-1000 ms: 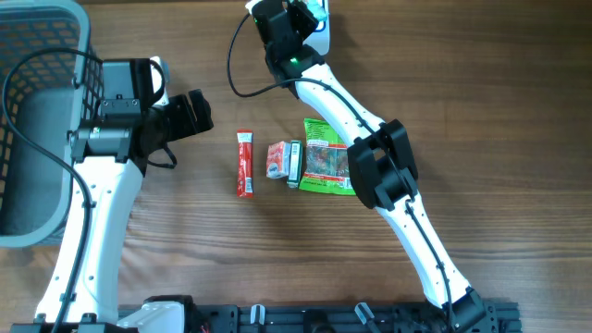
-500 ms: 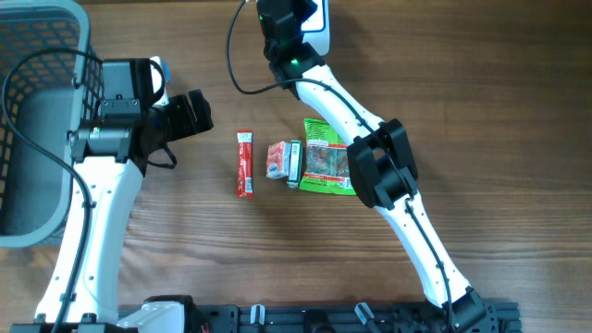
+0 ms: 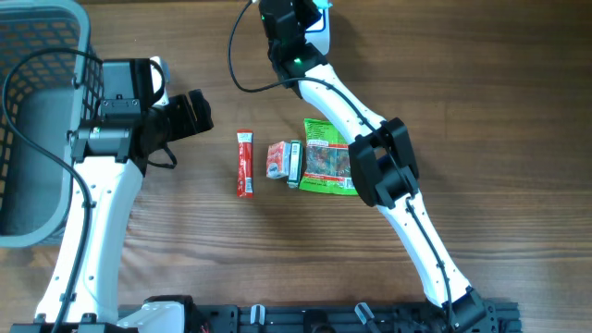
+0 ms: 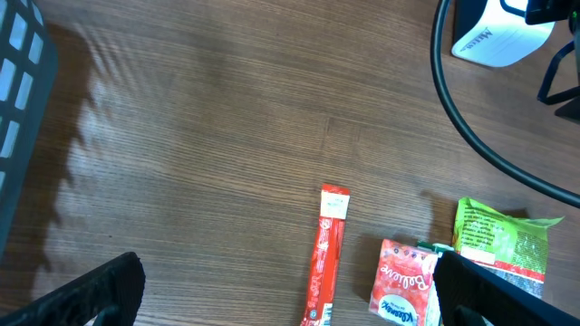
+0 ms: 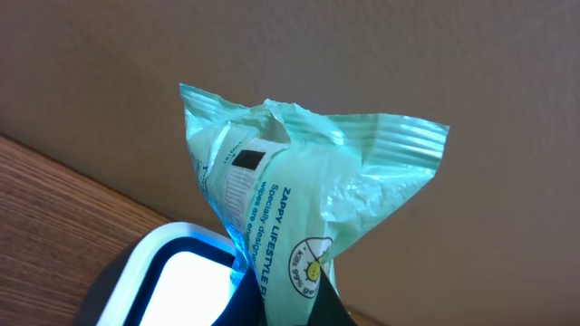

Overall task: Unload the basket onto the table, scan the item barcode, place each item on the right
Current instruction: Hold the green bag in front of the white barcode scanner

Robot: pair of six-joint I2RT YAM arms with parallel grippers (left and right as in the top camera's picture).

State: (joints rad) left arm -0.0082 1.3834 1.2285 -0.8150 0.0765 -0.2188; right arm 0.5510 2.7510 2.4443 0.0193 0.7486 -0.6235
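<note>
The packet swings off the scanner (image 3: 320, 39) with my right gripper next, back and down for release. Bare tabletop lies below the gripper, to its right in the overhead view.
My right gripper (image 5: 290, 306) is shut on the lower end of a pale green wipes packet (image 5: 308, 172), which stands upright between the fingers. The packet's barcode print (image 5: 234, 186) faces left, just above the white scanner (image 5: 159, 272) with its lit window. From overhead, the right gripper (image 3: 298, 17) sits at the table's far edge over the scanner (image 3: 320, 39). My left gripper (image 3: 198, 113) is open with nothing in it. It hangs over the table, left of a red stick packet (image 3: 244, 164).
A red tissue pack (image 3: 277, 159), a white and green narrow item (image 3: 294, 163) and a green snack bag (image 3: 327, 157) lie in a row beside the red stick (image 4: 328, 249). A grey basket (image 3: 79, 28) stands at far left. The right arm's black cable (image 3: 242, 83) loops across the table.
The right wrist has shifted slightly to the right over the scanner with the packet in it. The left arm and the items on the table have not moved.
</note>
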